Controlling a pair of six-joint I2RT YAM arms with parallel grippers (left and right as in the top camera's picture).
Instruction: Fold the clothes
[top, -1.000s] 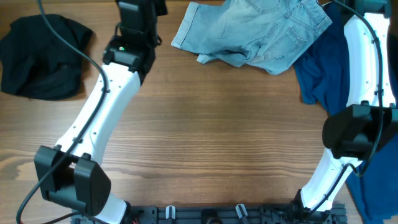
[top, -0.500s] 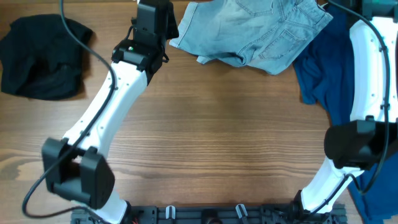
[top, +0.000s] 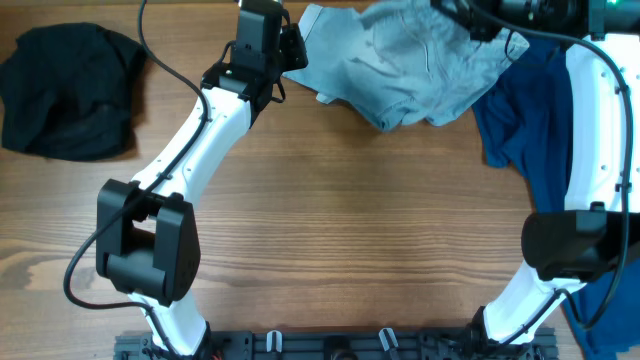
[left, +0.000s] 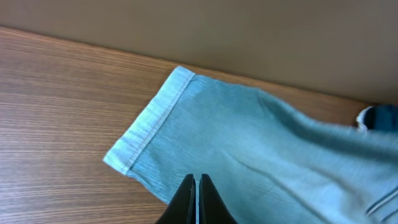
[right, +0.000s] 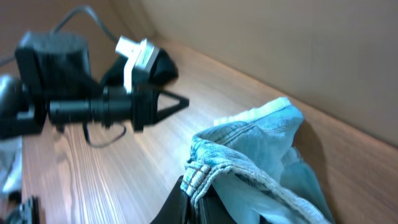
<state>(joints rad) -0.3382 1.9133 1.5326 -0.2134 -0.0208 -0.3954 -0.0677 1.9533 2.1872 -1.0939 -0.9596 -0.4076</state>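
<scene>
My right gripper draws the waistband back and to the left in the overhead view next and releases it, since clear tabletop lies there.
The pale-blue denim shorts (top: 400, 70) lie at the back middle of the table, partly lifted and turned over. My right gripper (top: 455, 18) is shut on their waistband and holds it up; the right wrist view shows the fingers (right: 196, 193) pinching the stitched band of the shorts (right: 261, 155). My left gripper (top: 290, 50) is shut, with its tips (left: 196, 183) over the left leg of the shorts (left: 249, 143), close to the hem. I cannot tell whether it touches the cloth. The dark-blue garment (top: 515, 120) lies under the shorts' right side. The black garment (top: 65, 90) lies at the far left.
The table's back edge runs just behind the shorts. More dark-blue cloth (top: 610, 310) hangs at the front right by the right arm's base. The left arm (right: 106, 106) shows across the right wrist view.
My left gripper has swung right to the shorts' leg hem. My right gripper has lifted the waistband and carried it leftwards, turning the shorts over.
</scene>
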